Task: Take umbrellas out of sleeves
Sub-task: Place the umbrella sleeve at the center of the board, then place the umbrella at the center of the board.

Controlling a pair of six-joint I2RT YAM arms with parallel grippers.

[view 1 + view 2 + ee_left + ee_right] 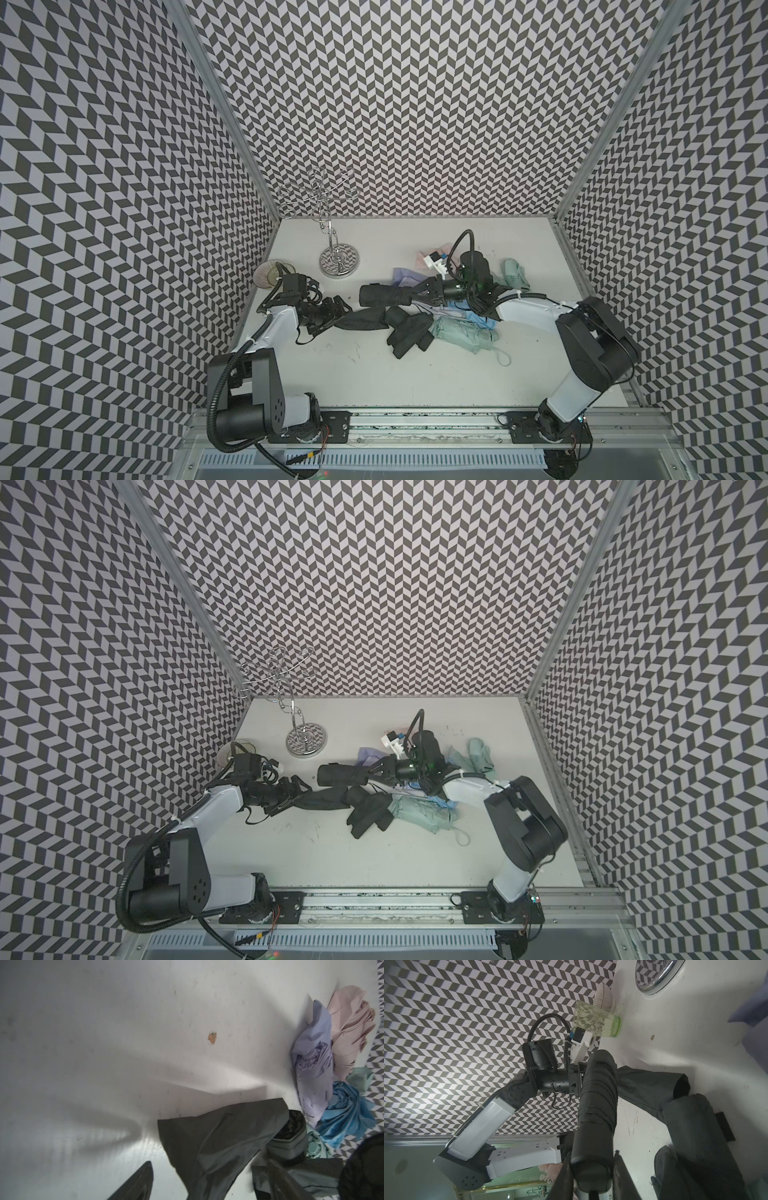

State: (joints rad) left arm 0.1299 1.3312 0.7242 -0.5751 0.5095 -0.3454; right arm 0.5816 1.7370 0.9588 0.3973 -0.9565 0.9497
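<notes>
The pleated body (598, 1095) is already bare, so my right gripper will next lower the black umbrella onto the far edge of the empty sleeve (648, 1075) and let go of the umbrella's handle end.
A bare black umbrella (380, 296) hangs level over the table (365, 374) in both top views. My right gripper (409, 298) is shut on its handle end, which shows in the right wrist view as the gripper (591, 1169) clamping the handle. The umbrella's pleated body (598, 1095) runs away from the camera. An empty black sleeve (361, 322) lies flat just below it. My left gripper (340, 316) stands open at the sleeve's left end. In the left wrist view the sleeve (218, 1147) lies loose between wide-apart fingers (135, 1184).
A heap lies right of centre: black pieces (409, 332), a mint umbrella (457, 332), light blue fabric (349, 1113), a lilac umbrella (313, 1068) and pink fabric (349, 1028). Another mint umbrella (517, 274) lies far right. A chrome stand (340, 259), clear cup (593, 1019) and bowl (270, 274) stand back left.
</notes>
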